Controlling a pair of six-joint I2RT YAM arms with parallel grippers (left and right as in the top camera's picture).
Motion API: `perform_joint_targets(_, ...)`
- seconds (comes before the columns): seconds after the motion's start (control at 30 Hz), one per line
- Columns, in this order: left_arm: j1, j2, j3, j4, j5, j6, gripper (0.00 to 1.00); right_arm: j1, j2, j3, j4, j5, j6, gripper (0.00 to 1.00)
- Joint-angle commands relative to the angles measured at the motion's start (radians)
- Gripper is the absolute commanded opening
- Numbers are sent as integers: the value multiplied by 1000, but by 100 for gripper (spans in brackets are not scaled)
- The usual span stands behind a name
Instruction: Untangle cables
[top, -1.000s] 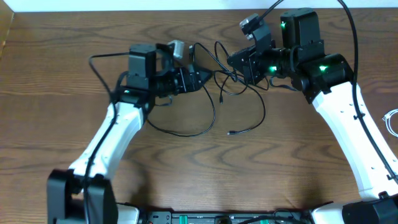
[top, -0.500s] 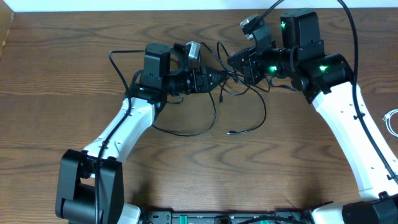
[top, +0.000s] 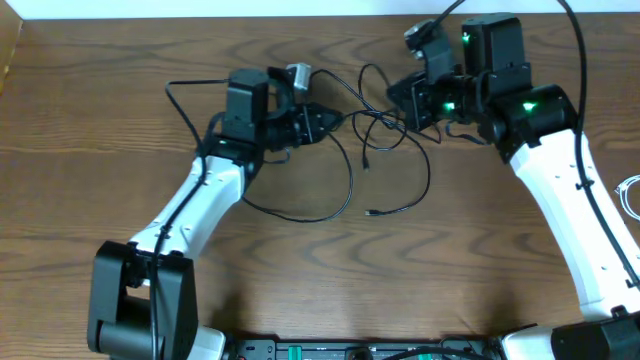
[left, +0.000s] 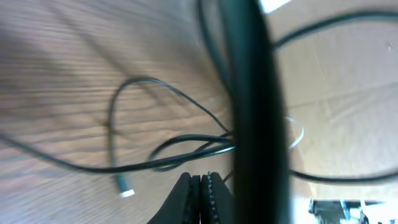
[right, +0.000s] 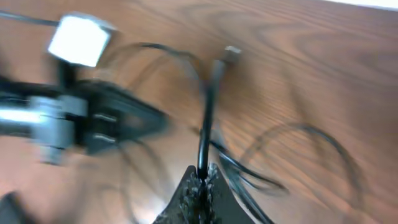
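I should move my right gripper to the right in the overhead view, over bare wood away from the tangle, but the black cable (right: 206, 124) will slip out of its fingers before they open, and its loops will still lie crossed.
The thin black cable (top: 372, 213) lies in tangled loops between my two arms at the back of the table, with one free plug end resting on the wood. My right gripper (top: 395, 97) is shut on a strand of it. In the right wrist view that strand (right: 206, 124) rises straight out of the jaws (right: 202, 171) to a small plug (right: 232, 51). My left gripper (top: 337, 120) is shut at the left side of the tangle. In the left wrist view its pads (left: 200, 179) meet with nothing visible between them, and cable loops (left: 134, 79) pass just beyond the tips. The white cable (top: 628, 195) lies at the table's right edge.
A thick blurred black cable (left: 249, 93) hangs close in front of the left wrist camera and hides part of that view. The left arm's own black cable (top: 180, 100) loops out to its left. The table's back edge (top: 200, 17) runs just behind both grippers.
My left gripper reached right into the tangle, closed, and pulled back a little to the left. My right gripper moved right and back with the black cable in it, dragging the loops along.
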Motion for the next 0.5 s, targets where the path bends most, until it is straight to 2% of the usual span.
perform_joint_targets(0.0, 107, -85, -2, -39, -11, -5, 7, -61, -8, 0, -33, 242, 58, 1)
perform_joint_targets(0.33, 461, -270, -2, -193, -11, -6, 7, -260, -8, 0, -136, 454, 89, 1)
perform_joint_targets(0.47, 560, -289, -2, -198, -7, -70, 7, -319, -8, 0, -179, 594, 112, 1)
